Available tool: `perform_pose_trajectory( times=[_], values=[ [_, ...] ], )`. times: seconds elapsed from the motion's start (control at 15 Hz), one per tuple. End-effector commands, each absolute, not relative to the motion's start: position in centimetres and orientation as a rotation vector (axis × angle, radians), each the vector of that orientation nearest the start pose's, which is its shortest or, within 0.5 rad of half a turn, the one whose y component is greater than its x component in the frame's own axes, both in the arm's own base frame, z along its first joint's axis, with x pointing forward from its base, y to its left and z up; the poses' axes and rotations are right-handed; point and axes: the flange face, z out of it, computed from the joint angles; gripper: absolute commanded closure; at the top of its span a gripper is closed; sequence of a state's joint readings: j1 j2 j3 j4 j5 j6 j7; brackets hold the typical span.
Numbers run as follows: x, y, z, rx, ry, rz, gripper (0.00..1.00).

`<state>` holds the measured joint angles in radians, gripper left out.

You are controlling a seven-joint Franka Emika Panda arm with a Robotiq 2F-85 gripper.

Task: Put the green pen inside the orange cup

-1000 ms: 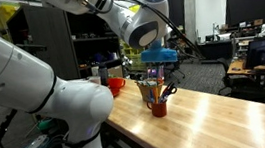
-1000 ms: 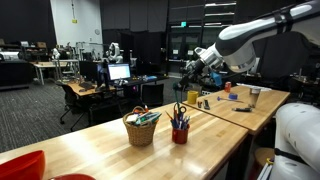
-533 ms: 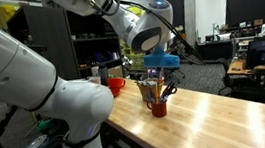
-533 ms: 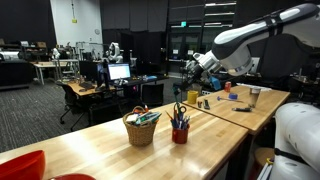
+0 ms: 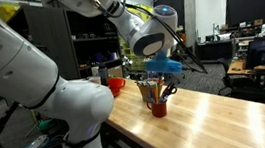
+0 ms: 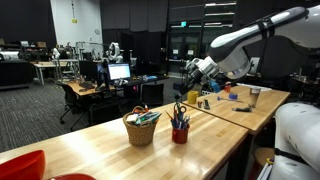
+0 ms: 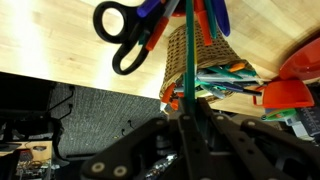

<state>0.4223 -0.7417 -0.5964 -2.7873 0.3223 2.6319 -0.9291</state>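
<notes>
My gripper's fingers are still above the cup, so I need to lower the thin green pen next among the scissors and pens in the orange cup (image 5: pixel 158 107) and release it.
In the wrist view my gripper (image 7: pixel 188 103) is shut on the thin green pen (image 7: pixel 187 50), which stands up between the jaws. In both exterior views the gripper (image 5: pixel 159 67) (image 6: pixel 203 70) hangs above the small orange cup (image 5: pixel 158 107) (image 6: pixel 180 135). The cup stands on the wooden table and holds black-handled scissors (image 7: pixel 124 36) and several dark and coloured pens. The cup's body is out of the wrist view. I can make out the green pen in the second exterior view, below the gripper with its lower end in the cup.
A woven basket (image 6: pixel 141 130) (image 7: pixel 205 60) with coloured markers stands beside the cup. A wider red-orange bowl (image 5: pixel 116 85) sits further back on the table, and another shows at a corner (image 6: pixel 20 165). The table edge (image 5: pixel 181 144) is close to the cup.
The gripper with the pen has moved a little lower toward the cup. Cup, basket and bowl have not moved.
</notes>
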Motion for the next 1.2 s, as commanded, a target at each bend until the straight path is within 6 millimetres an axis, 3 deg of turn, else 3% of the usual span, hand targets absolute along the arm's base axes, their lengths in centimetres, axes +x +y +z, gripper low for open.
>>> perform_pose_trajectory(
  times=[0.0, 0.67, 1.0, 1.13],
  values=[
    [37.3, -6.7, 41.9, -2.553, -0.708, -0.927, 0.97],
    [37.5, -8.5, 38.3, -2.502, -0.664, -0.895, 0.97],
    [37.4, -8.8, 37.8, -2.488, -0.657, -0.895, 0.97],
    [37.4, -8.6, 37.8, -2.487, -0.659, -0.891, 0.64]
  ],
)
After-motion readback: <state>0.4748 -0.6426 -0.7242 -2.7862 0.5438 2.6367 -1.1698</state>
